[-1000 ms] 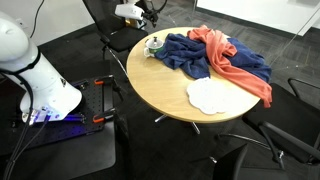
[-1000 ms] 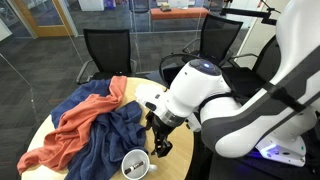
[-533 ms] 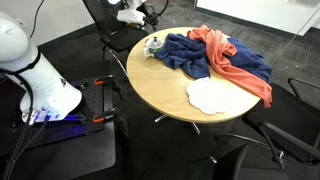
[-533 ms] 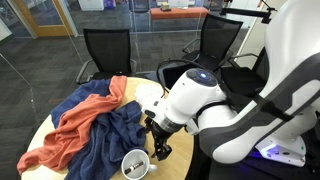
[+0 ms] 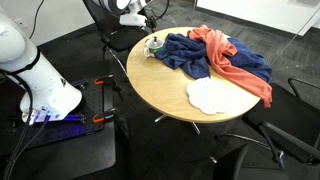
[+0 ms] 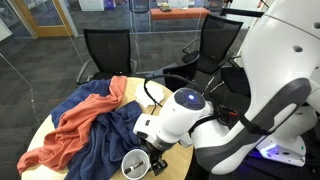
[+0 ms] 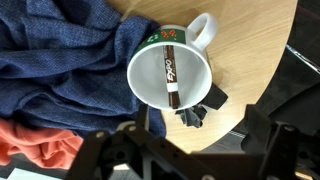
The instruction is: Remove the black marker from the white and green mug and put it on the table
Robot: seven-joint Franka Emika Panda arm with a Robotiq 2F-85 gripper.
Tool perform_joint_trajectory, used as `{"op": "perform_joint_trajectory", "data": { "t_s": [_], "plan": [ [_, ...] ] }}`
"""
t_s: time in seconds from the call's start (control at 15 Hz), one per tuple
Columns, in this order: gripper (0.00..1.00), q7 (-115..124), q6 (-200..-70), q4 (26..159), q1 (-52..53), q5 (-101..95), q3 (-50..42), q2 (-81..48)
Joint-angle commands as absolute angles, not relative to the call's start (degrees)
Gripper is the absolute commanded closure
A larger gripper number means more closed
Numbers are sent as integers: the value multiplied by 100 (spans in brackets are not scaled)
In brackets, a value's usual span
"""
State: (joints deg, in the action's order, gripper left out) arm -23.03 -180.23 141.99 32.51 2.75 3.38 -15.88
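Observation:
The black marker (image 7: 170, 82) is in the mug, so I will next move my gripper down into the mug's opening. Then I will put one finger on either side of the marker below the mug's rim.
The white and green mug (image 7: 170, 70) stands upright near the table's (image 7: 255, 75) edge and fills the wrist view from above. The black marker (image 7: 170, 82) leans inside it, with a white and red label. My gripper (image 7: 185, 150) is open and empty. It hovers above the mug, one finger on each side at the bottom of the view, touching nothing. In both exterior views the mug (image 5: 153, 45) (image 6: 135, 164) sits beside the blue cloth, and the marker can be made out inside it.
A blue cloth (image 5: 185, 55) and an orange cloth (image 5: 235, 60) lie heaped next to the mug. A flat white cloth (image 5: 208, 95) lies nearer the table's front. A small black crumpled object (image 7: 200, 108) touches the mug. Black chairs (image 6: 108, 50) surround the table.
The arm has shifted: its wrist dropped lower over the mug. Mug, marker and cloths have not moved.

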Motion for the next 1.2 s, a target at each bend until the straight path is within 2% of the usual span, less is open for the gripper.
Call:
{"op": "perform_joint_trajectory", "data": {
  "t_s": [0.0,0.07,0.2,0.27,0.47,0.87,1.13],
  "plan": [
    [20,-2335,-18066,13806,3400,163,144,-2019],
    [25,-2327,-18061,13727,3432,158,99,-2105],
    [21,-1821,-18057,13594,3175,-460,226,-2262],
    [28,-1773,-18049,13524,3175,-586,209,-2328],
    [35,-1751,-18032,13337,3309,-671,60,-2508],
    [26,-1281,-17957,13052,3143,-1369,99,-2818],
    [29,-1269,-17949,12882,3210,-1464,-4,-3049]
  ]
}}
